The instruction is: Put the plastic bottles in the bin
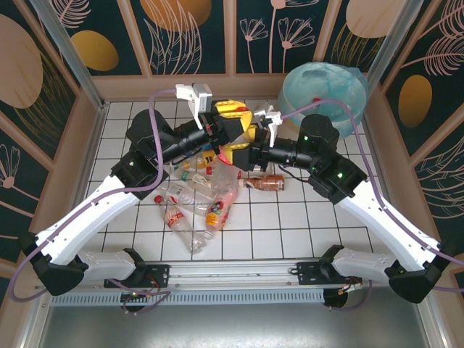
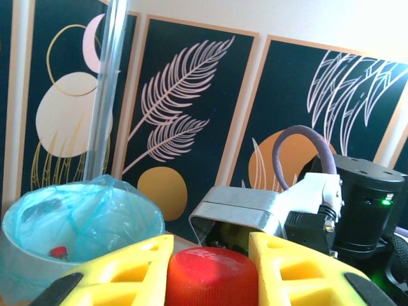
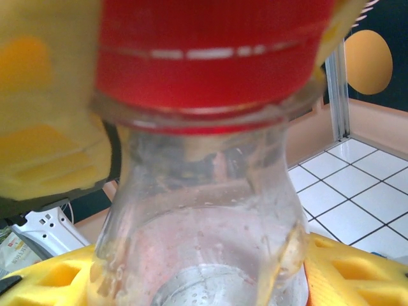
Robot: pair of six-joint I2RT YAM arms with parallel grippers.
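Note:
The bin's bag-lined opening (image 1: 320, 90) lies outward, so next my right gripper should swing outward, turning away from the left gripper, and release the bottle above that opening.
A clear plastic bottle (image 3: 204, 210) with a red cap (image 2: 210, 277) is held off the table between both arms. My left gripper (image 2: 210, 250) is shut on the cap, a yellow finger (image 2: 131, 271) on each side. My right gripper (image 3: 197, 284) is shut on the bottle's body, just below the shoulder. From above, the left gripper (image 1: 234, 114) and the right gripper (image 1: 241, 147) meet mid-table, left of the bin (image 1: 326, 90). The bin (image 2: 76, 220), lined with a light-blue bag, holds a bottle with a red cap (image 2: 58, 252). Several more bottles (image 1: 196, 199) lie in a pile on the tiles.
A brown bottle (image 1: 264, 183) and a pink one (image 1: 221, 208) lie at the pile's right side. The tiled table (image 1: 290, 225) is walled by wooden rails and patterned panels. The right arm's wrist (image 2: 360, 197) sits close in front of the left camera.

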